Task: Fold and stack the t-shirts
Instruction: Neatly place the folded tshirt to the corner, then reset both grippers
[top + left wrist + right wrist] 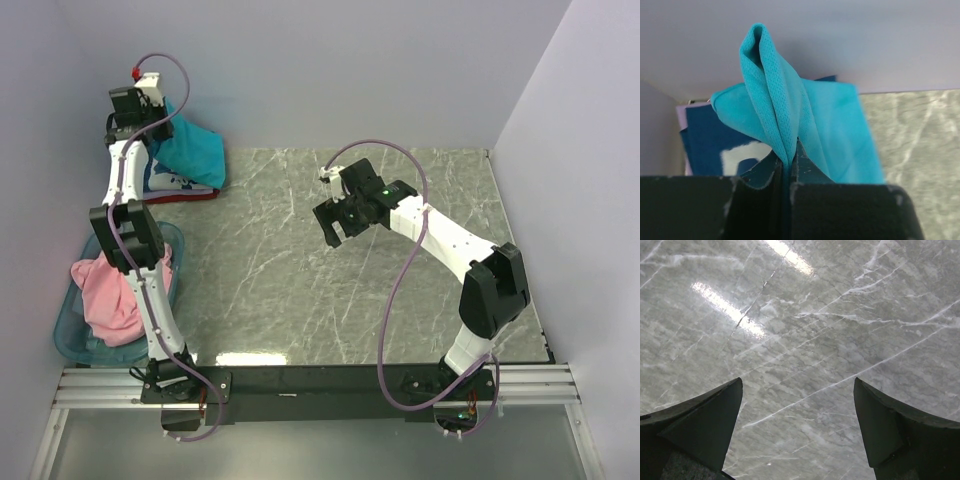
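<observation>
White print still shows on the navy t-shirt's bare side [153,176] [707,137]. My left gripper needs to go left in the top view and release the teal fold over it.
My left gripper [150,120] is shut on a fold of the teal t-shirt [195,150] at the table's far left corner; the wrist view shows the teal cloth [775,110] pinched between the jaws and rising above them. The teal shirt drapes over a navy t-shirt with white print [705,145], which lies on a red t-shirt [185,197] whose edge shows. A pink t-shirt [108,295] lies bunched in the basket. My right gripper [340,222] is open and empty above bare marble [800,340] mid-table.
A translucent light-blue plastic basket [70,335] stands at the left edge beside the left arm. White walls close the back and both sides. The grey marble tabletop [400,290] spreads across the middle and right.
</observation>
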Tool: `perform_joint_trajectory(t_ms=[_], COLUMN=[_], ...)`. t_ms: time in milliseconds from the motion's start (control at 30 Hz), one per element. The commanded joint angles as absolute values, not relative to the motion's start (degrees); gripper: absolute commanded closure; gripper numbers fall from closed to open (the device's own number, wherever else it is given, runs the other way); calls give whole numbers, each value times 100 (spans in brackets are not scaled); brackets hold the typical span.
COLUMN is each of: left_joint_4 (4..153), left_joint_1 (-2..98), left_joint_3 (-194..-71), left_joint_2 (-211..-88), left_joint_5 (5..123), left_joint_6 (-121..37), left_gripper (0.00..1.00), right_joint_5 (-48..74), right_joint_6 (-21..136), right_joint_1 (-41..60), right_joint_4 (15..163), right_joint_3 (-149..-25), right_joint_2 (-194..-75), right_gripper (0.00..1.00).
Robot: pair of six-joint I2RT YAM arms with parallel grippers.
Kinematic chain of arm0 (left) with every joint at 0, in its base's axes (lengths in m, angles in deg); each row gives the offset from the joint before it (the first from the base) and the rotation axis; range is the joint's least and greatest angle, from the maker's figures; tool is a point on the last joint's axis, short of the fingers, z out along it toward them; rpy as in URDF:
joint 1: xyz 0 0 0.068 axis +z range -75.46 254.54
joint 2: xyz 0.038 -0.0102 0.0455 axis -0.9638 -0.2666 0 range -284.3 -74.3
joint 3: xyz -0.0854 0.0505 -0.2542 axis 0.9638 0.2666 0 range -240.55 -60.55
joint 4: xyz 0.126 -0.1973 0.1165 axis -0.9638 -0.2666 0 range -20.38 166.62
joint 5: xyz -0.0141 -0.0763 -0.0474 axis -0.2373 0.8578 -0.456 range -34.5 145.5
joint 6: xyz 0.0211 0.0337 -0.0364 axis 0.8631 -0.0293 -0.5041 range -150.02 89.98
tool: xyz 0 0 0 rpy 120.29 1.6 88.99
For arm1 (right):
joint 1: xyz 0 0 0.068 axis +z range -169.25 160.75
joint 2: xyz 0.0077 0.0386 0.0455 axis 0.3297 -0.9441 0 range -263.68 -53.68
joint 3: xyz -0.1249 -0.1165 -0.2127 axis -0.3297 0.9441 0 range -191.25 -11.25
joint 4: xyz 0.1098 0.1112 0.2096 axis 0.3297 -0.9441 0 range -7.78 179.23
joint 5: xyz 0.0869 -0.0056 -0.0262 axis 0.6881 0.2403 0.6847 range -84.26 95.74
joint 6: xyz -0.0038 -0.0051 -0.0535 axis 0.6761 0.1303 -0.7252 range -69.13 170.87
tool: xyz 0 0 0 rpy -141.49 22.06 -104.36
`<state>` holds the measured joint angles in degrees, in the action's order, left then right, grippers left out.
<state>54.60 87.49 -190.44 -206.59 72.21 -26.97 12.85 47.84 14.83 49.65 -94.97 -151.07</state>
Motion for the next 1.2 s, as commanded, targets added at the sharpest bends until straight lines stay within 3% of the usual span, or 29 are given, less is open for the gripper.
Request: perform_joint_trajectory(t_ms=[0,567,600,733,800,1000,1167], left_joint_4=[5605,6027,6062,6080,5879,5694,4842], left_joint_1=[8956,9343,9352,9379,9387,9396,9353], left_joint_3=[-19344,-19406,-19415,-19616,-19976,-19943,-19671], left_joint_2=[-20737,-21317,-21334,-21352,-21370,-20590,-19780], left_joint_5=[7369,7457,7396,6949,6877,6526,6876], left_joint_6=[-2370,-1974,-1965,-1991,-1965,-1675,-1806], left_gripper=[100,98,94,43,28,5,1], right_joint_5=[1312,1259,1259,1207,1093,1179,1671], right_joint_6=[4788,4753,4753,4718,4674,4603,4691], right_joint_1=[1476,1512,1520,1503,1494,1055,475], right_joint_4=[4959,4809,4792,4721,4704,4713,4616], right_joint_3=[-9703,-9834,-9904,-10019,-10089,-10028,-10089], right_joint_2=[-15168,-15467,-15484,-15467,-15406,-14809,-14483], right_gripper=[2,2,2,2,2,2,2])
